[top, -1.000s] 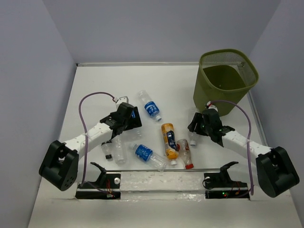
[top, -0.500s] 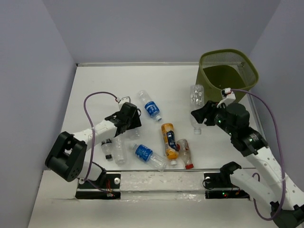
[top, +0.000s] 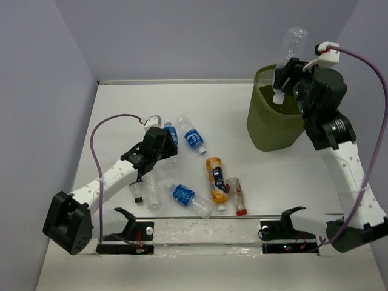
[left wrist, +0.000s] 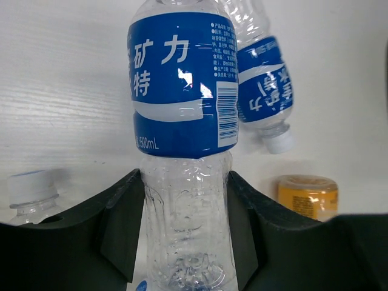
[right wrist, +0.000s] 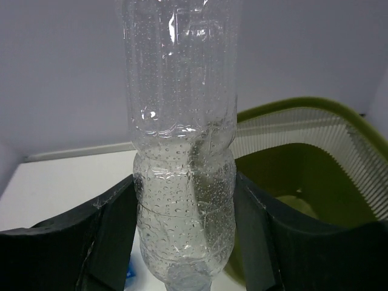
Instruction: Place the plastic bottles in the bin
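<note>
The bin's opening [top: 289, 105] lies to the right of my left gripper in the top view, so I should lift it above the bin's tall rim and across to release.
My right gripper [top: 286, 71] is shut on a clear unlabelled plastic bottle [top: 293, 43], held high over the near-left rim of the olive-green mesh bin [top: 267, 124]. In the right wrist view the bottle [right wrist: 179, 121] fills the gap between the jaws of the right gripper [right wrist: 185, 236], with the bin [right wrist: 315, 130] behind and to the right. My left gripper [top: 163, 144] is shut on a blue-labelled bottle [top: 171, 136] held above the table. The left wrist view shows the left gripper [left wrist: 185, 233] clamping the clear lower part of that bottle [left wrist: 179, 91].
Loose bottles lie on the table: a second blue-labelled one [top: 192, 137], an orange one [top: 215, 177], a red-capped one [top: 236, 195], another blue-labelled one [top: 185, 195], a clear one [top: 152, 191] and a small dark-labelled one [top: 136, 190]. Grey walls surround the table.
My right arm has swung up from the table, carrying the clear bottle to above the bin's rim. My left gripper has closed on the blue-labelled bottle.
</note>
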Robot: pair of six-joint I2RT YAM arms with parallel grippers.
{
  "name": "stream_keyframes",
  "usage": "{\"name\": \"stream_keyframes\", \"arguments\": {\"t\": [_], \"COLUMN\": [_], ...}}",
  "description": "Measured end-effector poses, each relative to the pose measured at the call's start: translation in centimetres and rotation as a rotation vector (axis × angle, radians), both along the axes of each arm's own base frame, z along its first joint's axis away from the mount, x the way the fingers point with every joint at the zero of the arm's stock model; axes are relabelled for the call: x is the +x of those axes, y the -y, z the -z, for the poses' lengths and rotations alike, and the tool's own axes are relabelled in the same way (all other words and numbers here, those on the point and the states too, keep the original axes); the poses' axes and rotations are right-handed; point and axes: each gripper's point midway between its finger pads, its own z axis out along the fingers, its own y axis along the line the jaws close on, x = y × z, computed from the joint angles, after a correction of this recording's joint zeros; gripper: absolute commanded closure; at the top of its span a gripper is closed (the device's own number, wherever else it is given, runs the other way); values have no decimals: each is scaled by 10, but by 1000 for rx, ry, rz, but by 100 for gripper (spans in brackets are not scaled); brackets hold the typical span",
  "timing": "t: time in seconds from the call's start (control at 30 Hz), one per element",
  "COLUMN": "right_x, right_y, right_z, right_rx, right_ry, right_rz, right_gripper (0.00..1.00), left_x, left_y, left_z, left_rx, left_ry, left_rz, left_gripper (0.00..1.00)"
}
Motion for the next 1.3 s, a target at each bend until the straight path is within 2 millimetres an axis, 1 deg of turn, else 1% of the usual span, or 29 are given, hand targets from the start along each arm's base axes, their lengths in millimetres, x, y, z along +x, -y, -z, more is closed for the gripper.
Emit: {"name": "stream_keyframes", "arguments": {"t": [0.07, 0.13, 0.17, 0.2, 0.23, 0.27, 0.3, 0.37, 0.47, 0.5, 0.53, 0.57, 0.6, 0.63, 0.67, 0.7, 0.73, 0.8, 0.87, 0.9, 0.93, 0.97, 1.0, 1.03, 1.07, 1.13, 1.17, 1.23, 1.3], "right_x": [35, 56, 62, 66, 67, 68, 68, 68, 66, 62, 57, 50, 40, 31, 18, 3, -16, -52, -92, -100, -114, -123, -131, -138, -145, -156, -160, -170, -181], "right_y": [31, 54, 65, 78, 84, 91, 95, 98, 93, 91, 88, 85, 83, 79, 75, 72, 66, 56, 39, 37, 28, 20, 16, 9, 5, -2, -4, -6, -9], "right_z": [21, 49, 64, 81, 90, 99, 103, 105, 101, 97, 92, 86, 76, 67, 56, 46, 39, 31, 42, 43, 47, 55, 66, 85, 105, 135, 147, 160, 167], "right_rx": [-36, -67, -81, -96, -102, -108, -109, -101, -87, -77, -65, -53, -38, -24, -3, 24, 47, 100, 153, 159, 179, 187, 193, 201, 208, 218, 222, 227, 231], "right_ry": [-56, -125, -160, -199, -219, -239, -248, -251, -242, -234, -222, -209, -183, -161, -130, -92, -55, 12, 46, 55, 77, 72, 62, 25, -20, -99, -132, -166, -176], "right_rz": [130, 220, 260, 300, 316, 335, 344, 346, 315, 299, 282, 260, 246, 224, 196, 170, 131, 56, -58, -73, -133, -179, -208, -245, -271, -305, -316, -333, -355], "right_gripper": [75, 70, 58, 50, 41, 18, 9, 0, 0, 0, 0, 8, 17, 35, 81, 97, 100, 100, 100, 100, 100, 100, 100, 100, 100, 100, 100, 100, 100], "left_x": [0, 0, -1, -1, 0, 0, 2, 4, 6, 7, 7, 7, 7, 6, 7, 8, 8, 10, 15, 17, 18, 21, 23, 27, 31, 39, 42, 52, 61], "left_y": [1, 2, 3, 4, 5, 8, 12, 23, 45, 56, 72, 80, 98, 112, 126, 141, 154, 177, 203, 213, 219, 237, 244, 257, 267, 291, 300, 323, 339], "left_z": [-18, -46, -59, -68, -84, -98, -111, -142, -179, -196, -218, -228, -251, -267, -282, -297, -312, -327, -351, -357, -357, -362, -366, -372, -373, -372, -373, -362, -351], "left_rx": [-24, -64, -85, -99, -119, -141, -159, -199, -238, -255, -280, -291, -315, -331, -344, -361, -376, -387, -411, -417, -414, -419, -420, -430, -434, -442, -449, -461, -465], "left_ry": [38, 95, 123, 140, 170, 193, 213, 259, 309, 330, 361, 377, 410, 434, 459, 487, 512, 534, 585, 599, 600, 615, 624, 647, 657, 677, 688, 698, 700], "left_rz": [2, 10, 15, 20, 26, 38, 49, 84, 143, 172, 211, 230, 274, 306, 333, 363, 389, 428, 462, 475, 484, 505, 514, 527, 537, 561, 572, 595, 607], "left_gripper": [57, 58, 58, 58, 59, 59, 60, 60, 60, 60, 60, 60, 60, 60, 60, 60, 60, 60, 60, 60, 60, 60, 60, 60, 60, 60, 60, 60, 60]}}
